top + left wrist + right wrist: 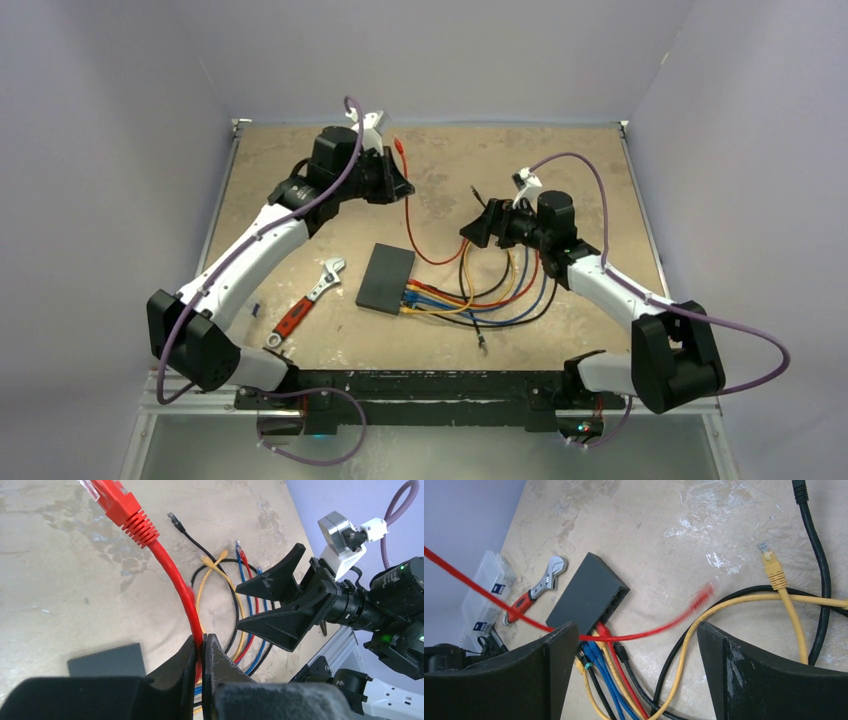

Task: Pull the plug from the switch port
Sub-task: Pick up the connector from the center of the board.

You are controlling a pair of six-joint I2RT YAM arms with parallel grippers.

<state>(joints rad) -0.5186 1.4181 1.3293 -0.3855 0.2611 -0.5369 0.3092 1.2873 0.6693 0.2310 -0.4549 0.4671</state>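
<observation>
The red cable's far end still hangs by the cable bundle, so the left gripper will next pull the red cable outward and to the left in the top view before it opens.
The flat black switch (385, 277) (586, 592) lies mid-table, with several coloured plugs (596, 645) in the sockets along its right edge. My left gripper (398, 187) (204, 641) hovers behind it, shut on a red cable (175, 585). That cable's red plug (117, 505) (400, 147) sticks up free in the air. My right gripper (476, 230) (636, 630) (238, 606) is open above the cable bundle, right of the switch, holding nothing. The red cable (639, 635) passes between its fingers, and its far end (701, 599) is blurred.
A red-handled wrench (305, 302) (536, 587) lies left of the switch. Loose yellow, blue, black and red cables (500, 295) loop on the table to its right. A clear plastic box (484, 592) sits at the table's left edge.
</observation>
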